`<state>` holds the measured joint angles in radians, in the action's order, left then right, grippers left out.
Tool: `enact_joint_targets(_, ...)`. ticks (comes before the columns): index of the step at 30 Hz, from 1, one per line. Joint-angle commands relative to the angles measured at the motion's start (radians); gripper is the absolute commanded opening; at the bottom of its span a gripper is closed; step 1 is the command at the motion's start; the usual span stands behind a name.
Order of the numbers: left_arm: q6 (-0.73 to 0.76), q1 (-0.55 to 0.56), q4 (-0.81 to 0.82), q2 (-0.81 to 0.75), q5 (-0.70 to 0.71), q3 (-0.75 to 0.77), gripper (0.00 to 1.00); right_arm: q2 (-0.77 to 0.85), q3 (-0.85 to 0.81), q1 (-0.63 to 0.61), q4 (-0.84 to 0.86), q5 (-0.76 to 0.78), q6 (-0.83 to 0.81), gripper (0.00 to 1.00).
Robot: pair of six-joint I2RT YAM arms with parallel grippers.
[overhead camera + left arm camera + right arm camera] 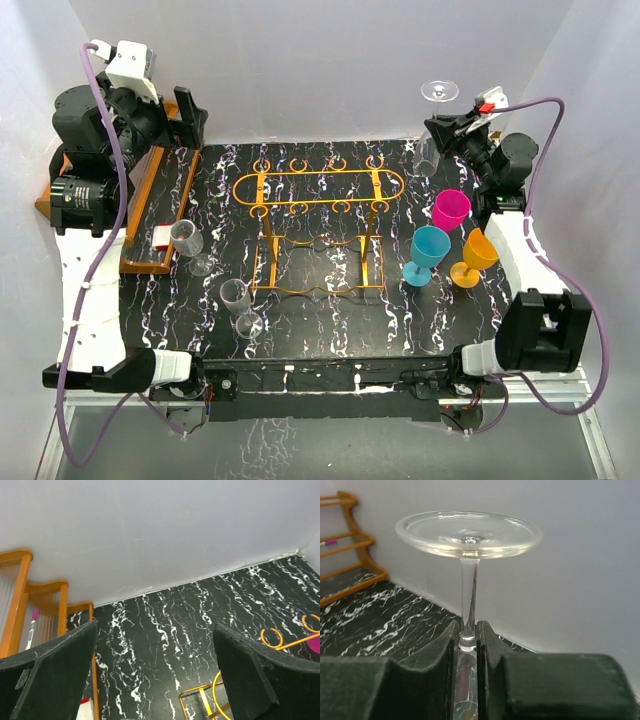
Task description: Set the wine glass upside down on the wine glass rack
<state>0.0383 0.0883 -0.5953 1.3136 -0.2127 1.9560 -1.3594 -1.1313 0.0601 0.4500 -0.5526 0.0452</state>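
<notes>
The rack's empty far-corner loop (375,162) lies left of my right gripper in the top view, so it should next carry the wine glass's stem there, lower and release it.
My right gripper (440,122) is shut on the stem of a clear wine glass (438,92), held upside down with its round foot on top, at the back right above the table. In the right wrist view the stem (468,595) rises from between the closed fingers (437,650) and the bowl hangs below them. The wine glass rack (318,190), a thin orange-gold wire stand with loops round its oval top, stands mid-table, left of the held glass. My left gripper (190,112) is open and empty at the back left; its view shows a rack corner (215,700).
An orange slatted wooden rack (150,200) lies along the left edge. Two clear glasses (186,240) (238,300) stand at the left front. Pink (450,210), teal (428,252) and orange (476,255) glasses stand at the right. White walls close in behind.
</notes>
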Motion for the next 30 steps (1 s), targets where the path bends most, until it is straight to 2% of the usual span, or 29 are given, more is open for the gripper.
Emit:
enact_joint_targets(1,0.035,0.001,-0.017,-0.02,0.067,-0.025,0.97,-0.042,0.017,0.046,0.244,-0.264,0.089,0.08)
enact_joint_targets(8,0.051,-0.007,-0.025,-0.021,0.13,-0.058,0.97,-0.143,0.1,0.046,0.604,-0.443,0.244,0.09)
enact_joint_targets(13,0.03,-0.01,-0.064,-0.02,0.041,-0.048,0.97,-0.219,0.049,0.006,0.631,-0.517,0.242,0.08)
enact_joint_targets(17,0.054,-0.012,-0.131,-0.004,0.027,-0.015,0.97,-0.266,0.038,-0.023,0.662,-0.556,0.238,0.08)
enact_joint_targets(23,0.117,-0.038,-0.339,0.074,0.19,0.089,0.97,-0.325,0.017,-0.04,0.736,-0.602,0.278,0.08)
enact_joint_targets(27,0.118,-0.076,-0.442,0.107,0.194,0.095,0.97,-0.326,0.017,-0.054,0.769,-0.623,0.285,0.08)
enact_joint_targets(30,0.11,-0.099,-0.448,0.082,0.183,0.03,0.97,-0.336,0.011,-0.077,0.78,-0.657,0.285,0.08)
